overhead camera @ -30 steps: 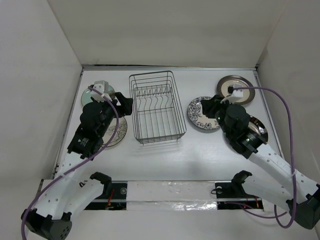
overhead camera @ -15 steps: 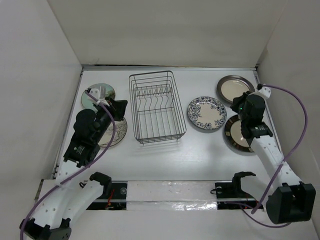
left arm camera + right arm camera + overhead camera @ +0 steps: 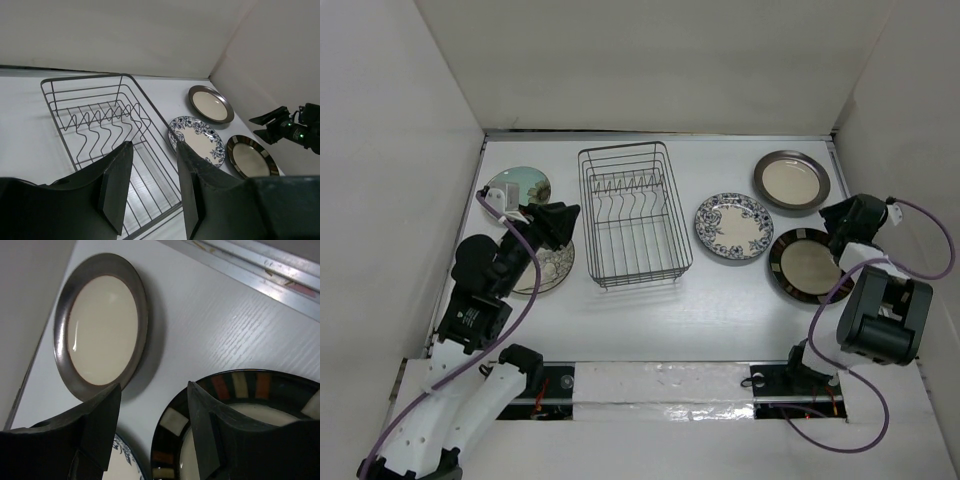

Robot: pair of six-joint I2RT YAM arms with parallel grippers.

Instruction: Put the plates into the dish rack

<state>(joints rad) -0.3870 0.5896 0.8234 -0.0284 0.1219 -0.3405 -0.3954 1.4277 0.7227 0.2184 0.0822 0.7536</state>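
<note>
The right gripper lowers and shifts left in the top view onto the grey-brown plate's near rim next, since that rim lies beyond my fingers.
The dark wire dish rack (image 3: pixel 635 215) stands at table centre with nothing in it; it also shows in the left wrist view (image 3: pixel 82 78). The pale green plate (image 3: pixel 523 184) and the cream tree plate (image 3: pixel 552 268) lie left of it. The blue-floral plate (image 3: pixel 734 226), grey-brown plate (image 3: pixel 791 180) and dark segmented plate (image 3: pixel 810 265) lie to its right. My left gripper (image 3: pixel 563 222) (image 3: pixel 153 145) is open and empty, over the tree plate's far edge, beside the rack's left side. My right gripper (image 3: pixel 832 213) (image 3: pixel 154 385) is open and empty, between the grey-brown plate (image 3: pixel 102 325) and the segmented plate (image 3: pixel 240 390).
White walls close in the table on the left, back and right. A metal strip (image 3: pixel 280 270) runs along the table's right edge. Purple cables (image 3: pixel 525 290) loop from both arms. The right arm's body (image 3: pixel 880 315) stands at the near right.
The right arm has swung from the blue-floral plate to the far right, near the wall. The left arm has pulled back towards the near left. Both grippers stay empty.
</note>
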